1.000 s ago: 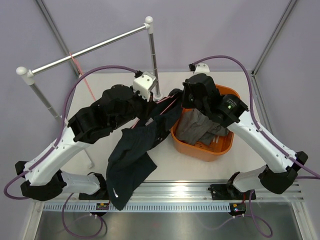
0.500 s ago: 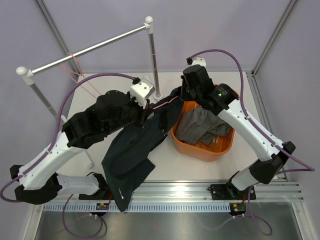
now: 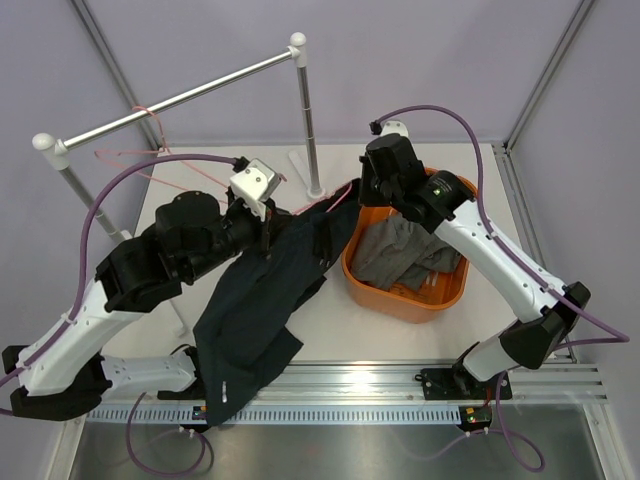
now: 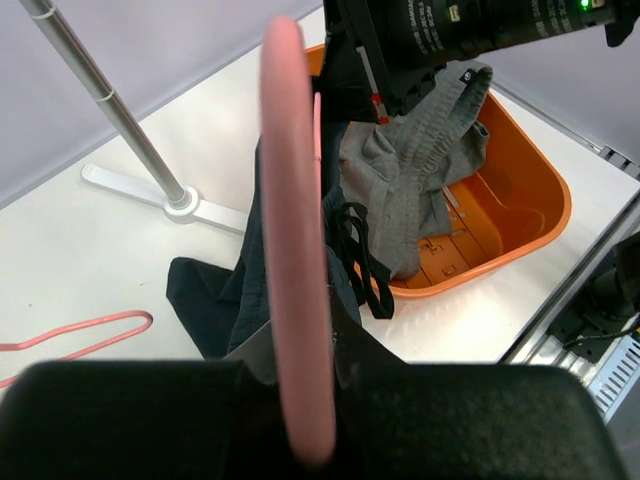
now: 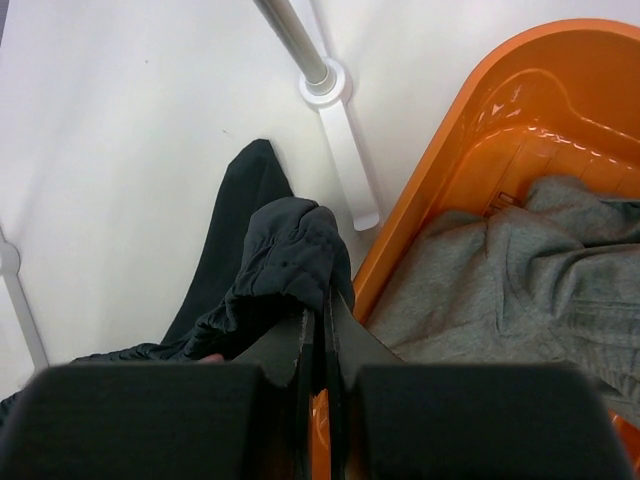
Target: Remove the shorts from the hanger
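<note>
The right gripper draws the navy shorts [image 3: 255,310] up and away from my left gripper next, then down into the orange basket and releases them, as the hanger still threads them.
The dark navy shorts [image 3: 255,310] hang stretched between my two grippers, their long end trailing toward the table's front edge, with a pale mark [image 3: 222,388] near the hem. My left gripper [image 3: 272,213] is shut on a pink hanger [image 4: 290,200] that runs into the shorts [image 4: 215,290]. My right gripper [image 3: 352,192] is shut on the bunched waistband of the navy shorts [image 5: 285,250], beside the basket's left rim. The grey shorts [image 3: 400,250] lie crumpled in the orange basket [image 3: 440,300]; they also show in both wrist views [image 4: 420,150] [image 5: 500,270].
A metal clothes rail [image 3: 180,98] crosses the back left on two uprights; the nearer post [image 3: 305,110] and its white foot [image 5: 345,160] stand just behind the shorts. A second pink hanger [image 3: 130,155] dangles from the rail. The orange basket [image 5: 440,190] sits at right.
My left arm has pulled back and to the left with the hanger, dragging the navy shorts left. My right gripper has shifted slightly down and back, still gripping the waistband. The hanger on the rail has swung.
</note>
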You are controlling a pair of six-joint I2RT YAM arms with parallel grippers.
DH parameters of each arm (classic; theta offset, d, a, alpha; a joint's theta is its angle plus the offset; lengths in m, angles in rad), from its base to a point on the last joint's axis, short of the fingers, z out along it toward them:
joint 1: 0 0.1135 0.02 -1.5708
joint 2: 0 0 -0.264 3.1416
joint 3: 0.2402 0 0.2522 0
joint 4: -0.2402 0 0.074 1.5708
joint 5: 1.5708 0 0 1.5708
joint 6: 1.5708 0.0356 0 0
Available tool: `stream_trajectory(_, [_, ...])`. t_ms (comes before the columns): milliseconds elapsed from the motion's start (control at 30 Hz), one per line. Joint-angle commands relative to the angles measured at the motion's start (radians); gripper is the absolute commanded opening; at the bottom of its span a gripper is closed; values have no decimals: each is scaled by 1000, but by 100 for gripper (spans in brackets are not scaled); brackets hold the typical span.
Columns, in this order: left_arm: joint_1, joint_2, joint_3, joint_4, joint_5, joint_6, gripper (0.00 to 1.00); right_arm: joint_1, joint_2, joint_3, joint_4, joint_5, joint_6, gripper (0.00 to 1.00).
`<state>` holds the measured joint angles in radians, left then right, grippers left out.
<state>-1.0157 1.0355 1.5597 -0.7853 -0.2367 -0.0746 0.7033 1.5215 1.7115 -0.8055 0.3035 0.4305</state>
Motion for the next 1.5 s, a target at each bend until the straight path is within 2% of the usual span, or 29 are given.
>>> stream_trajectory(0, [-7,-15,5,101,-64,-1,0,13,-64,-41,52,2,13,0])
stream_trajectory(167, [-6,41,45,152,-245,-39,0,119,-139,-85,52,28,46,0])
stream_trajectory(433, [-6,199,224,248,-395,-18,0,171,-213,-58,42,-23,42,0])
stream_trajectory(600, [11,336,385,287,-484,35,0,176,-222,69,-14,-38,-4,0])
stream_trajectory(700, [23,400,459,281,-530,62,0,176,-227,160,-53,8,-42,0])
stream_trajectory(833, [68,422,474,305,-561,58,0,176,-235,270,-95,48,-76,0])
stream_trajectory(1000, [129,408,484,316,-514,35,0,176,-224,425,-121,78,-125,0])
stream_trajectory(1133, [129,380,453,311,-500,22,0,177,-167,627,-115,225,-214,0])
stream_trajectory(1200, [129,364,409,320,-487,12,0,176,-140,693,-83,298,-299,0])
stream_trajectory(1267, [129,331,358,328,-478,1,0,176,-100,766,-17,445,-375,0])
stream_trajectory(1300, [129,319,341,333,-472,-11,0,174,-92,775,21,495,-474,0])
stream_trajectory(1333, [129,308,326,339,-467,-19,0,174,-87,767,125,578,-521,0])
stream_trajectory(1467, [129,261,258,353,-457,-42,0,167,-96,718,405,693,-746,0])
